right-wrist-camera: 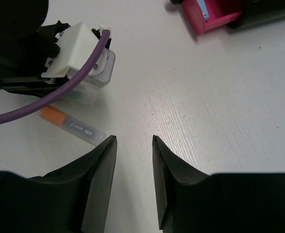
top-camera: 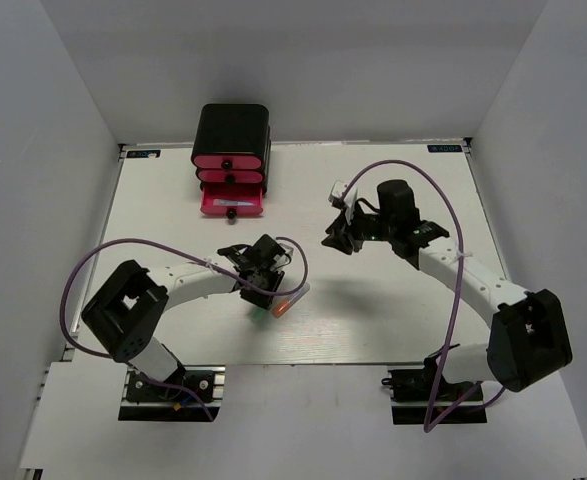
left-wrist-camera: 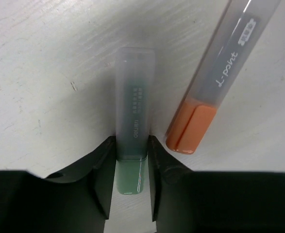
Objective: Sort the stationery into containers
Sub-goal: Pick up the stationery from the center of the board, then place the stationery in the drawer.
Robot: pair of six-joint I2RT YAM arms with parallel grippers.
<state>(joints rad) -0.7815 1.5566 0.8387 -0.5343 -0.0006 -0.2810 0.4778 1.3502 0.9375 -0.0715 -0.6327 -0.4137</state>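
My left gripper holds the green highlighter, and the bottom drawer (top-camera: 233, 203) is already open, outward of my left gripper. My left gripper should next lift the highlighter up and outward over the drawer to release it.
A translucent green highlighter (left-wrist-camera: 134, 114) lies on the white table between my left gripper's (left-wrist-camera: 131, 141) fingers, which press both its sides near the green end. A longer piece with an orange end (left-wrist-camera: 215, 80) lies just right of it, apart from the fingers. In the top view both show under the left gripper (top-camera: 271, 298), the orange piece (top-camera: 291, 303) pointing right. The black box of pink drawers (top-camera: 231, 150) stands at the back, its bottom drawer (top-camera: 233, 203) pulled open. My right gripper (right-wrist-camera: 134, 141) is open and empty above bare table, right of centre (top-camera: 335, 238).
The right wrist view shows the left gripper's body with its purple cable (right-wrist-camera: 59, 53), the orange piece (right-wrist-camera: 69, 124) below it, and the open pink drawer (right-wrist-camera: 195, 17) holding something blue. White walls enclose the table.
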